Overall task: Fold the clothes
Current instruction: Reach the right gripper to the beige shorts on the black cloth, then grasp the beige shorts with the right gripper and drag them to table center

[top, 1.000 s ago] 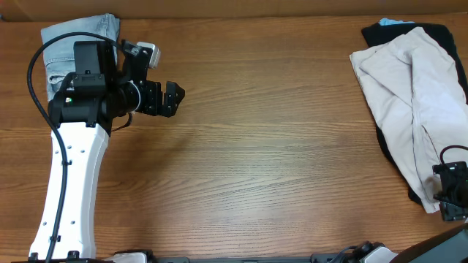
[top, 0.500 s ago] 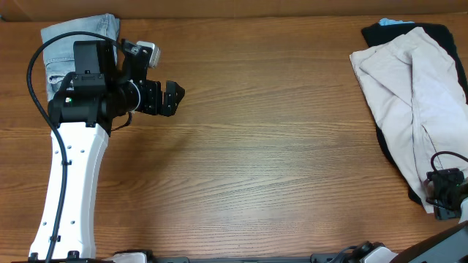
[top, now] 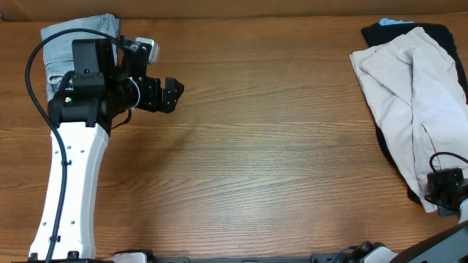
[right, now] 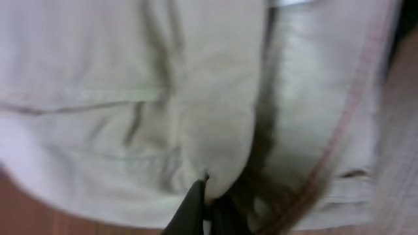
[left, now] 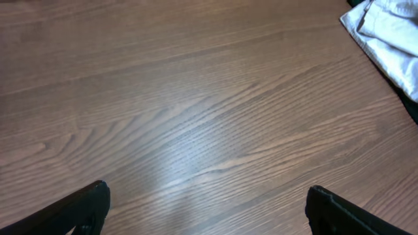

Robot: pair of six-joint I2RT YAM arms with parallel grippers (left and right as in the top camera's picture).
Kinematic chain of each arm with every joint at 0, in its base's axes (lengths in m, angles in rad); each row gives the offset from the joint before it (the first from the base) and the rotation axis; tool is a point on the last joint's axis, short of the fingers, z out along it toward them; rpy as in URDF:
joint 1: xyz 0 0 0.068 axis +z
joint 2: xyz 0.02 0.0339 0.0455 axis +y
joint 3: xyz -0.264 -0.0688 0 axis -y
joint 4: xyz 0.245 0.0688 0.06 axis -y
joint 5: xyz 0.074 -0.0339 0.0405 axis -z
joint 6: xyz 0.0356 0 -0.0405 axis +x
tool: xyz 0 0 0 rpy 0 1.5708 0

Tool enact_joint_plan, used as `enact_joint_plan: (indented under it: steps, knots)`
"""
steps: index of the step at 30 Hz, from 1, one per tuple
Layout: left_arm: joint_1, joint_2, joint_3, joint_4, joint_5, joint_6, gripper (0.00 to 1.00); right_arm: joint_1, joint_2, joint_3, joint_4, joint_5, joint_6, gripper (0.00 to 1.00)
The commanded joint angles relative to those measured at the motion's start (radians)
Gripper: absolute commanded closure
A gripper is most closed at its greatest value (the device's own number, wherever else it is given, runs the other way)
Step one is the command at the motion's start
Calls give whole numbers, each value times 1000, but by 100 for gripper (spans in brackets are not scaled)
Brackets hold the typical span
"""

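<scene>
The beige fold will next be lifted by my right gripper, carried off the black garment and dropped from above over the table's middle [top: 252, 133], because that wood is bare.
The beige shorts [top: 409, 95] lie crumpled at the table's right side, over a black garment [top: 441, 33] that shows at the top and along the left edge. My right gripper [top: 442, 193] sits at their near end. In the right wrist view its jaws [right: 209, 203] are shut on a fold of the beige shorts [right: 130, 98], which fill most of the view. The folded denim shorts [top: 73, 36] lie at the far left corner, partly under my left arm. My left gripper [top: 172, 93] hovers open over bare wood [left: 208, 196], with the beige shorts [left: 392, 29] at the view's top right.
The wooden table [top: 278, 146] stretches between the two piles. A bit of light blue cloth [top: 395, 22] peeks out at the black garment's far edge. Bare wood shows just in front of the right gripper.
The right gripper has closed onto the near end of the beige shorts after shifting slightly left. The left arm has barely moved and stays open.
</scene>
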Motion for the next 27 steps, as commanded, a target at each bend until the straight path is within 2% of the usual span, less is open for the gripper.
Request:
enact_joint_plan:
  steps: [1,6,9,12,19,23,27]
  knots:
    - [-6,-15,90,3,18,-11,4,7,-41,103,-72,-303,-129,96]
    - [-6,-16,235,-20,18,-27,5,91,-97,320,-332,-385,-219,96]
    - [-6,-16,308,-27,16,-27,5,207,-127,451,-471,-384,-245,96]
    - [-6,-16,350,-29,2,-27,5,378,-156,549,-541,-385,-238,96]
    - [-6,-15,356,-50,-152,-26,2,907,-171,581,-470,-294,-47,95]
    - [-5,-15,356,-52,-277,-20,0,1246,-103,581,-394,-162,74,92]
    - [-4,-14,356,-52,-362,2,0,1534,19,581,-270,-118,160,91]
